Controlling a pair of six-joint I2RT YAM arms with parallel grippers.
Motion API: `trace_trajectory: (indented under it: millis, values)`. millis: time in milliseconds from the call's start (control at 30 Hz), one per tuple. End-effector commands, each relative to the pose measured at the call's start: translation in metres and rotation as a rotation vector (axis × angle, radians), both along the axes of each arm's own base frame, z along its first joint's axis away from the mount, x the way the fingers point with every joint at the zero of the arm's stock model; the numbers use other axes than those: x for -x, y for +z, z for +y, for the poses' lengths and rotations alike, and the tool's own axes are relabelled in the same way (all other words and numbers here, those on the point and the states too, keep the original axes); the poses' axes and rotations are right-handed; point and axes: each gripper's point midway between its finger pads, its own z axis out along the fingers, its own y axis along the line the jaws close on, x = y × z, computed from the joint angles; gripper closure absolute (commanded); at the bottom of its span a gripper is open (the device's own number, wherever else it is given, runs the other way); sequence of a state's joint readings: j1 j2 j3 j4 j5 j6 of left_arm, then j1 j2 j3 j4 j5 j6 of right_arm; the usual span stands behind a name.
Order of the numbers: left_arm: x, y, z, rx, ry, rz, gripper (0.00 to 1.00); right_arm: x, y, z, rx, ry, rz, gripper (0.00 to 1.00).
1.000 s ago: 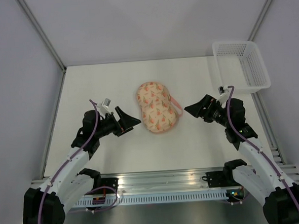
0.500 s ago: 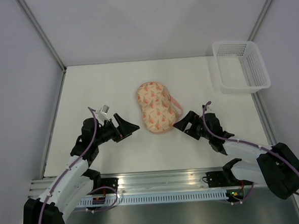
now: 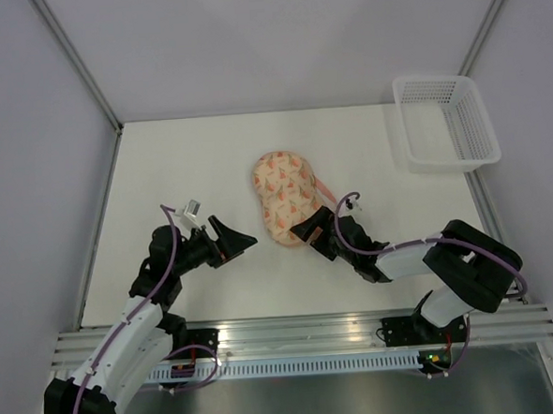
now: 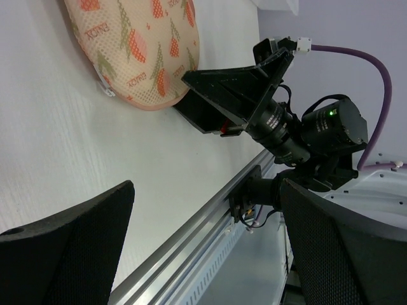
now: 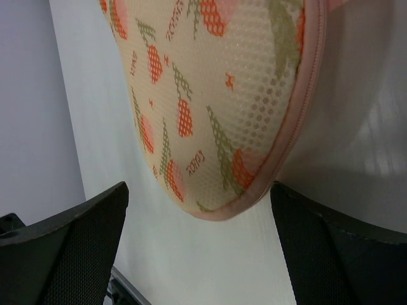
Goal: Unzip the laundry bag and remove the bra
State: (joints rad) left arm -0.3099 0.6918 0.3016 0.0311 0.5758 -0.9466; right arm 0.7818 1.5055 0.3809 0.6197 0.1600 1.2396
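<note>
I will first move my right gripper slightly outward onto the laundry bag's near end, to grab the pink zipper edge between its open fingers.
The laundry bag (image 3: 284,196) lies zipped shut in the middle of the table, peach with orange-red print and a pink zipper rim (image 5: 299,124). Its pink loop (image 3: 327,193) lies at its right side. My right gripper (image 3: 308,231) is open, low on the table, its fingers astride the bag's near end (image 5: 210,127). My left gripper (image 3: 233,236) is open and empty, left of the bag, pointing right; the bag's near end also shows in the left wrist view (image 4: 137,51). The bra is hidden.
A white plastic mesh basket (image 3: 445,124) stands at the back right of the table. The metal rail (image 3: 303,335) runs along the near edge. Grey walls enclose the table on three sides.
My right arm has swung down and left, bringing its open gripper from right of the bag to the bag's near end. My left gripper has drawn back slightly toward the near edge.
</note>
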Motion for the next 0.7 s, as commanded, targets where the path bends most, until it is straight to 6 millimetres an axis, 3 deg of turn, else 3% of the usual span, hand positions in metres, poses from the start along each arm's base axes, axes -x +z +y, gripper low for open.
trace_trajectory:
  millis: [0, 100, 133, 233, 300, 400, 433, 567, 667]
  values:
    - [0.001, 0.000, 0.001, 0.017, 0.016, 0.008, 0.00, -0.026, 0.007, 0.002, -0.029, -0.144, -0.028, 0.03]
    - [0.002, -0.002, 0.000, 0.016, 0.011, 0.013, 0.00, -0.038, 0.008, 0.008, -0.027, -0.166, -0.033, 0.13]
    - [0.002, -0.002, 0.000, 0.018, 0.012, 0.014, 0.00, -0.040, 0.009, 0.009, -0.029, -0.171, -0.031, 0.25]
    - [0.003, -0.004, 0.001, 0.018, 0.012, 0.017, 0.00, -0.045, 0.009, 0.015, -0.030, -0.168, -0.043, 0.48]
    - [0.004, -0.005, 0.001, 0.018, 0.013, 0.019, 0.00, -0.047, 0.006, 0.015, -0.018, -0.170, -0.042, 0.56]
    - [0.005, -0.007, 0.001, 0.016, 0.014, 0.022, 0.00, -0.044, 0.004, 0.015, -0.021, -0.154, -0.042, 0.81]
    - [0.005, -0.009, 0.001, 0.014, 0.012, 0.024, 0.00, -0.041, 0.004, 0.016, -0.029, -0.142, -0.038, 0.99]
    - [0.006, -0.009, 0.000, 0.010, -0.002, 0.013, 0.00, -0.024, 0.022, 0.027, -0.127, -0.035, -0.044, 1.00]
    - [0.010, -0.011, -0.002, 0.007, -0.039, -0.011, 0.00, -0.004, 0.042, 0.039, -0.309, 0.060, -0.001, 1.00]
